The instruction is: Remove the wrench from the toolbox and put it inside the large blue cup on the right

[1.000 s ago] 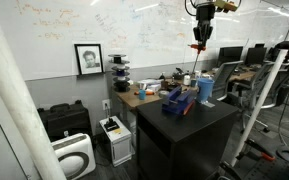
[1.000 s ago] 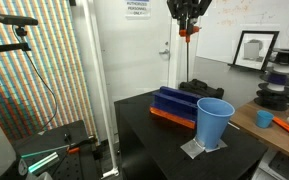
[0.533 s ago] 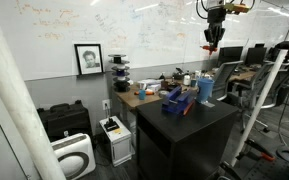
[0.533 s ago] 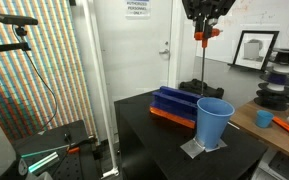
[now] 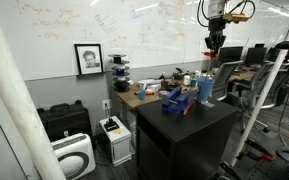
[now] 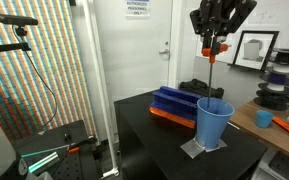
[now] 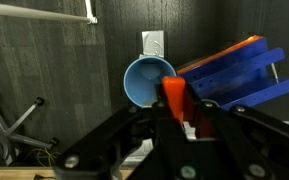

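The wrench's body points down at the cup's opening [image 6: 215,104] and the wrench's grip is high above, so I need to lower my gripper toward that opening next and let go of the wrench [image 6: 213,58].
My gripper [image 6: 214,40] is shut on the wrench [image 6: 213,58], a thin tool with an orange grip that hangs straight down from the jaws. It hangs with its tip at the mouth of the tall light-blue cup [image 6: 215,122], just inside the rim. The dark blue toolbox [image 6: 172,103] lies beside the cup on the black table. Another exterior view shows the gripper [image 5: 213,45], cup [image 5: 206,90] and toolbox [image 5: 176,100]. In the wrist view the orange wrench grip [image 7: 174,97] sits between the jaws [image 7: 180,118], with the cup's open mouth [image 7: 147,80] and the toolbox [image 7: 234,78] below.
The black table [image 6: 154,135] drops off at its edges. A cluttered wooden desk [image 5: 149,92] stands behind it. Black cases [image 5: 62,120] and a white appliance [image 5: 74,155] sit on the floor. A small blue cup [image 6: 265,118] rests on a side desk.
The gripper has carried the wrench sideways from above the toolbox to above the cup and has come down a little. The cup and toolbox have not moved.
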Motion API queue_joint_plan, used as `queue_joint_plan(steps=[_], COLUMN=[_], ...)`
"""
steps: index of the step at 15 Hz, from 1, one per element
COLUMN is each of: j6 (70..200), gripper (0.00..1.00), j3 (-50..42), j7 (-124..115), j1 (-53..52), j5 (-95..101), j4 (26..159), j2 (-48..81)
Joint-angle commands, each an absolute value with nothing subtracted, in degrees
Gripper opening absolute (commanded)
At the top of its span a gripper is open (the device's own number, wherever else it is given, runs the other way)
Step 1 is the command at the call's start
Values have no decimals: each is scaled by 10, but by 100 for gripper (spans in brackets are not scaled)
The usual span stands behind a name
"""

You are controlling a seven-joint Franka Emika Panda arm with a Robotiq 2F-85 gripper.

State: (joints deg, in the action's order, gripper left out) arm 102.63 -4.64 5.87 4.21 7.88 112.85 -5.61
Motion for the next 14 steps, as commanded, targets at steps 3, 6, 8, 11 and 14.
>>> queue_joint_plan(steps=[3,6,8,11,14], j6=[1071,1075,1072,1065,1057], gripper=[14,47,60,83,100], j3=[-48,-49,-51,-53,-54], j7=[53,57,63,69,79], j1=[45,47,49,52,53], j5=[83,78,75,73,74], j4=[1138,1143,1141,1139,1137], j2=[-19,1,4,-13,-47])
